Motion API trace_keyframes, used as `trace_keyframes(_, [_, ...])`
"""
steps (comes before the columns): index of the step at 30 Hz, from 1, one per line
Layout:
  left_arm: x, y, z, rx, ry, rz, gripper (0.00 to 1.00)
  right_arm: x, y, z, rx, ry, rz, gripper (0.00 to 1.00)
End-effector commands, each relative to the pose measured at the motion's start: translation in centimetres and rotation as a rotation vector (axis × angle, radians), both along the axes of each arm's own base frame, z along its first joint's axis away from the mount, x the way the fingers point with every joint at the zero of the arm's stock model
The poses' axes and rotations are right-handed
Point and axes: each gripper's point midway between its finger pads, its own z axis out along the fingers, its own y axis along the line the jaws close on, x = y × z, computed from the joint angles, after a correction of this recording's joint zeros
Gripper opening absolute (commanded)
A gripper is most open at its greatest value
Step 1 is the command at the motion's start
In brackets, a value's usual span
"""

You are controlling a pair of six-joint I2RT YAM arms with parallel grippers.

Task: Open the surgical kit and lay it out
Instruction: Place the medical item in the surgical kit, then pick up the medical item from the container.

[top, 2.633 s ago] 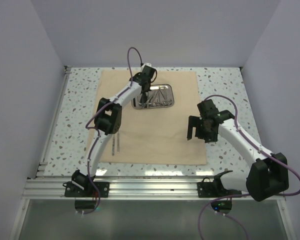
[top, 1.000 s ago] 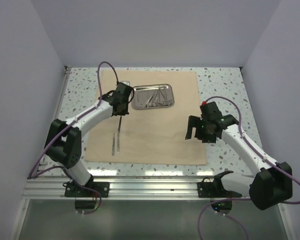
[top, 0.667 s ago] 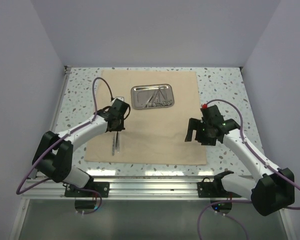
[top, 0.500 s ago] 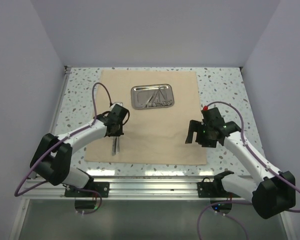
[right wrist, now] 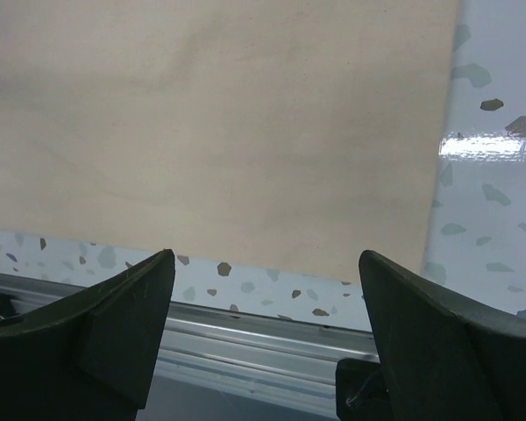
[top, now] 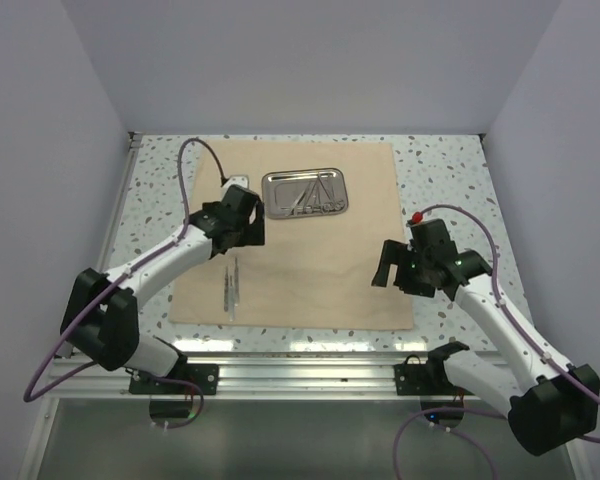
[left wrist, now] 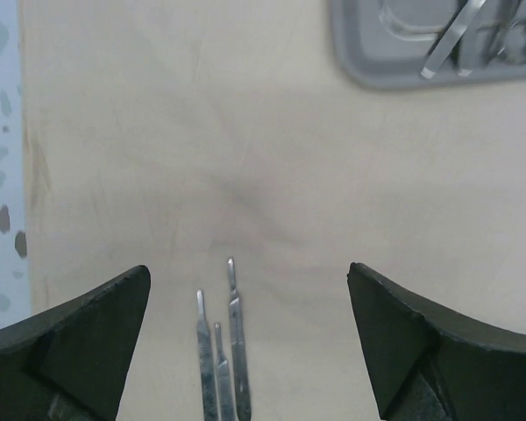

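Observation:
I will move my left gripper toward the tray (top: 305, 193) and down onto the near end of a flat instrument, because that is below the gripper and to its right in the top view.
The beige cloth wrap (top: 320, 260) of the surgical kit lies spread flat on the table. The steel tray (top: 305, 193) sits on its far half with several silver instruments in it; the left wrist view shows the tray (left wrist: 394, 61) at top right. Three thin silver instruments (top: 230, 285) lie side by side on the cloth's left part, and the left wrist view shows the instruments (left wrist: 232, 342) low between the fingers. My left gripper (top: 242, 238) (left wrist: 247, 274) hovers open just beyond them, holding nothing. My right gripper (top: 395, 272) (right wrist: 267, 256) hangs open and empty over the cloth's near right corner.
Speckled white tabletop (top: 450, 180) surrounds the cloth. An aluminium rail (top: 310, 375) runs along the near edge, and the rail (right wrist: 245, 360) shows below the right fingers. Plain walls close in the left, far and right sides.
My left gripper carried an instrument from the tray side down beside the two on the cloth, opened, and pulled back toward the tray. The right arm drifted slightly right.

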Motion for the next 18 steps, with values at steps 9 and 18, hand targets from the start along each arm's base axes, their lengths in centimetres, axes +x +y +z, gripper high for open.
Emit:
trace_keyframes(9, [13.8, -8.1, 4.1, 0.016, -0.129, -0.147, 0.74, -1.2, -0.6, 1.1, 0.016, -0.006, -0.056, 0.89])
trace_keyframes(18, [17.9, -11.3, 1.1, 0.022, -0.106, -0.212, 0.36, -2.4, -1.8, 1.2, -0.023, 0.009, -0.099, 0.89])
